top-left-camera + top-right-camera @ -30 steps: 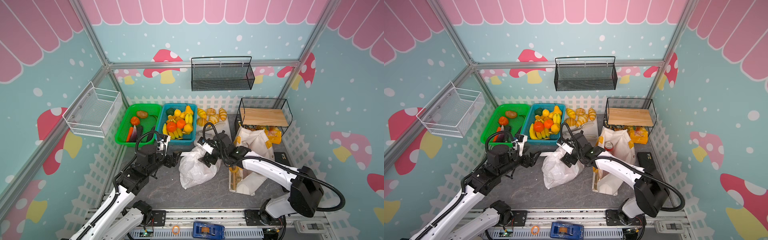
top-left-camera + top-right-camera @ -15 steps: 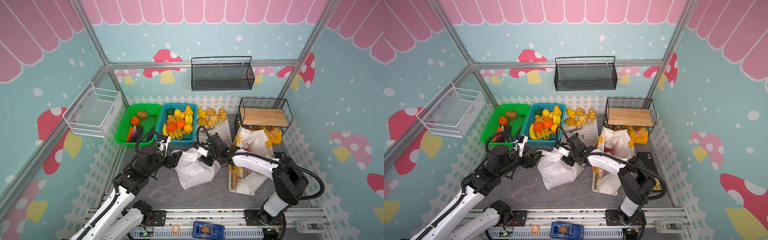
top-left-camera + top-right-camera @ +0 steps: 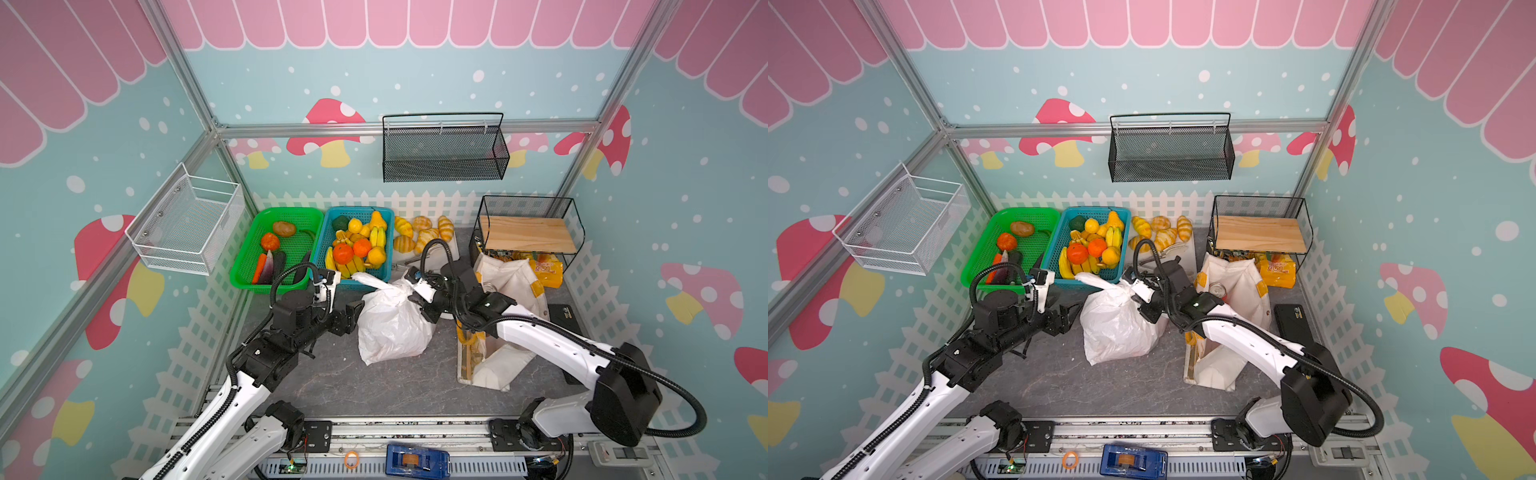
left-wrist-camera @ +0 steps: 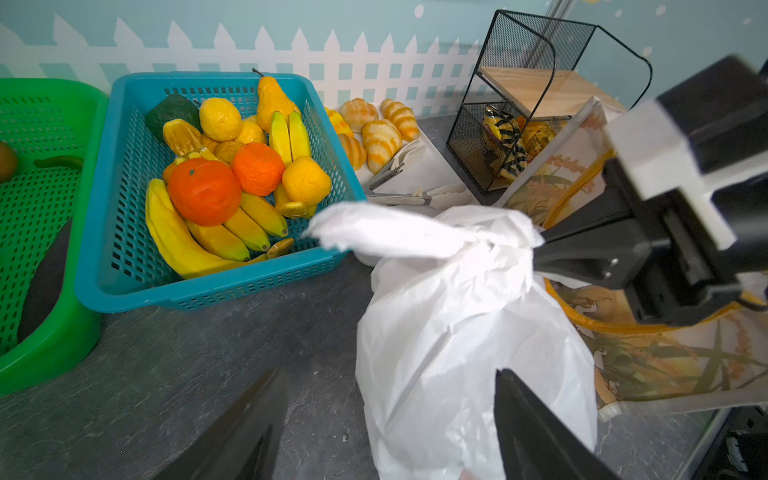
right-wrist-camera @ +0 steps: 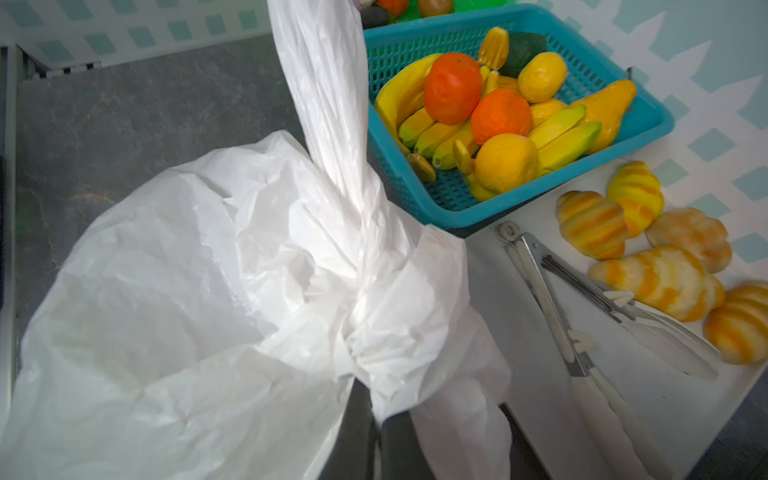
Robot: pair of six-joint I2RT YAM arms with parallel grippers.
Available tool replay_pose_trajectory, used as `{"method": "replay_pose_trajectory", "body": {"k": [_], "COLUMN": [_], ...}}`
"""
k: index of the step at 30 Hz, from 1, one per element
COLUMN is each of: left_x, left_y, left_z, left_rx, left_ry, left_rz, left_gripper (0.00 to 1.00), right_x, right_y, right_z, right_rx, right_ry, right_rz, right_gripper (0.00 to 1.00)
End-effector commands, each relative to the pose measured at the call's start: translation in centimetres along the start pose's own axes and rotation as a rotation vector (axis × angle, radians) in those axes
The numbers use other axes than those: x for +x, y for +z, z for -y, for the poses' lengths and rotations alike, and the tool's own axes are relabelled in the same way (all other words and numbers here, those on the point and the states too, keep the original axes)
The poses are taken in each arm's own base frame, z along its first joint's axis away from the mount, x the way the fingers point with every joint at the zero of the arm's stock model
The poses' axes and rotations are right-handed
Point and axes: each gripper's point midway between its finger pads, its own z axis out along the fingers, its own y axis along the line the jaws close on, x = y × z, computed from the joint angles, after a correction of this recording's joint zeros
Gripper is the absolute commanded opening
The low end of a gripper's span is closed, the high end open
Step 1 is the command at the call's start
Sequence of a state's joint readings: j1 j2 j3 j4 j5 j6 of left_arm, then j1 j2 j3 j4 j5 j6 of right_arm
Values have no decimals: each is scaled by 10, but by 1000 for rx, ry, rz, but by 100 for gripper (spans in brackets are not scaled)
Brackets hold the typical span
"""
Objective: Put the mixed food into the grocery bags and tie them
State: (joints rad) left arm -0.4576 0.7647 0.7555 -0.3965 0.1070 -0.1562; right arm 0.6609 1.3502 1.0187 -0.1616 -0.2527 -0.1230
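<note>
The tote's near rim [image 3: 475, 345] is beyond the knotted bag, so my left gripper should next move its open fingers across the knotted bag's spot and onto that rim.
The thin white plastic bag [image 3: 392, 328] [image 3: 1117, 328] stands full in the middle of the table, its top twisted into a knot [image 5: 357, 291]. One handle tail [image 3: 370, 280] sticks out toward the blue basket. My right gripper [image 3: 411, 293] [image 3: 1136, 296] [image 5: 374, 409] is shut on the bunched plastic beside the knot. My left gripper [image 3: 353, 318] [image 3: 1071, 318] [image 4: 388, 372] is open at the bag's left side, one finger [image 4: 532, 419] in front of the plastic. The white tote [image 3: 509, 278] [image 3: 1241, 270] with yellow handles stands to the right, a soda can [image 3: 1219, 289] inside. Other food is hidden.
At the back stand a green basket [image 3: 245, 276] of vegetables and a blue basket [image 3: 320, 249] of oranges and bananas. Croissants [image 3: 422, 232] and metal tongs [image 5: 540, 282] lie on a white tray [image 5: 519, 332]. Back right is a black wire shelf [image 3: 528, 237]; a black device [image 3: 565, 320] lies beside the tote.
My right gripper has come in to the bag's top and closed its jaws on the bunched plastic. The left gripper has stayed open in nearly the same place.
</note>
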Motion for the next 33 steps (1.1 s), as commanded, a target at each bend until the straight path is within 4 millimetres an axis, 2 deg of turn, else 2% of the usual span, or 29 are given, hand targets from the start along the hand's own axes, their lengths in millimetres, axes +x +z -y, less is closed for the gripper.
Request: {"method": "replay_pose_trajectory", "body": {"k": [1,5,8,11,14,17,21,24,26,29,33], "left_x": [-27,-51,-63,-62,-52,-39,-16,-2,4,8,17], "left_y": [-11,-28,-37,-34,-22,-6,23,43,57,80,116], "left_z": [8,18,27,38,57,86,138,180,202,233,258], "left_rx": [38,98,158,185,164,172,266,343,388,456,456], "left_ry": [-46,-129,-210,-263,-238,-190,-190,-167,-179,-210,-224], "left_rz": [115,227,278,253,197,115,-36,-126,-168,-227,-292], "left_gripper": [79,76,72,69,69,69,66,64,65,67,68], "right_x": [-29,-82,-111,-131,-140,-134,-113,-96,-86,-70,-45], "right_y": [-36,-87,-125,-163,-204,-242,-288,-309,-318,-320,-318], "right_z": [5,16,30,55,81,105,127,135,137,138,137], "right_rx": [-17,24,106,270,468,675,926,1048,1098,1134,1159], "right_ry": [102,132,154,192,213,212,208,208,212,215,224], "right_rz": [114,256,315,326,309,239,121,43,-4,-71,-178], "right_gripper": [0,0,0,0,0,0,0,0,0,0,0]}}
